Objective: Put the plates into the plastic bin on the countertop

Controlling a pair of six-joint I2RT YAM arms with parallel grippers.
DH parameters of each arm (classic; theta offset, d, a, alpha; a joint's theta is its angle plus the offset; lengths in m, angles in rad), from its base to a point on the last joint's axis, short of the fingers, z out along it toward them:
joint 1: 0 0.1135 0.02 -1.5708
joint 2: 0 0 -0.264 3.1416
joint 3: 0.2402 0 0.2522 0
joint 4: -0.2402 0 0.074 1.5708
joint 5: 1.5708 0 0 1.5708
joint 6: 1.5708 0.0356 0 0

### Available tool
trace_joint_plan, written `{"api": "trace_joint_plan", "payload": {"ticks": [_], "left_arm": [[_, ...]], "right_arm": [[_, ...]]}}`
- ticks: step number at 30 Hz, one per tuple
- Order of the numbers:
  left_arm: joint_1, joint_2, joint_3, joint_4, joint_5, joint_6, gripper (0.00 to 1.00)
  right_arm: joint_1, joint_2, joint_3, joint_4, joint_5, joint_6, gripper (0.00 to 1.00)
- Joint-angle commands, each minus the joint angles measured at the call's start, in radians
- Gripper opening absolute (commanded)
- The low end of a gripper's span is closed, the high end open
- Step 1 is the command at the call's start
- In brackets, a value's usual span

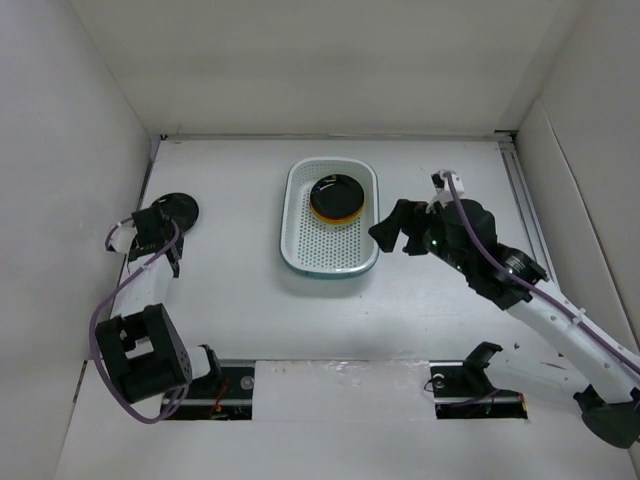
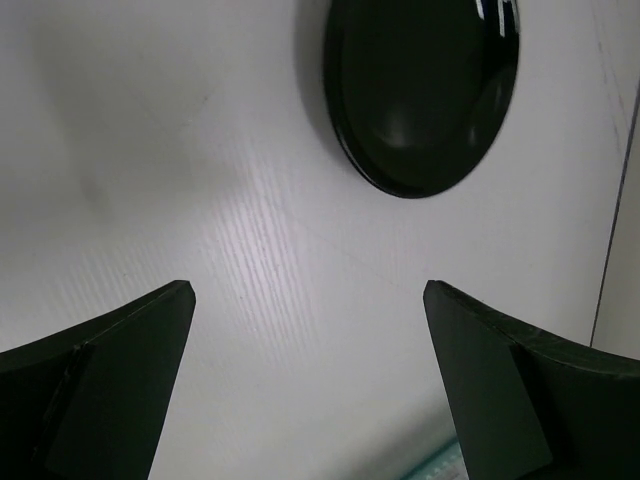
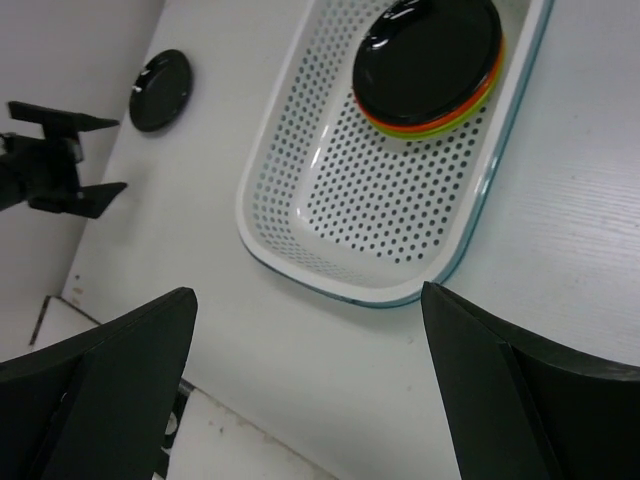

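My left gripper will next move down and outward onto the near rim of the black plate on the countertop, because that plate is still outside the bin [image 1: 330, 250].
The white perforated plastic bin [image 1: 330, 250] stands mid-countertop [image 1: 240, 300]. In its far end lies a stack of plates [image 1: 337, 196]: black on top, orange and lime green edges below. It also shows in the right wrist view [image 3: 428, 62], inside the bin [image 3: 330, 200]. One black plate [image 1: 178, 210] lies on the countertop at the far left, also seen in the left wrist view [image 2: 420, 90]. My left gripper [image 1: 168, 238] is open and empty just near of that plate, not touching it. My right gripper [image 1: 388, 228] is open and empty beside the bin's right rim.
White walls close in the countertop on the left, back and right. A metal rail [image 1: 525, 200] runs along the right edge. The arm bases and two dark slots [image 1: 480, 385] sit at the near edge. The left gripper [image 3: 60, 165] shows in the right wrist view.
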Motion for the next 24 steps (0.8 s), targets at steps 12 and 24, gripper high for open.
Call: {"api": "trace_joint_plan", "payload": {"ticks": [12,24], "left_arm": [[0.049,0.307,0.082,0.297,0.001,-0.032,1.0],[0.049,0.477,0.166,0.288,0.013,0.013,0.93]], "right_arm": [[0.029,-0.269,-0.094,0.032,-0.125,0.017,1.0],[0.029,-0.269,-0.066,0.012,-0.056,-0.013,1.0]]}}
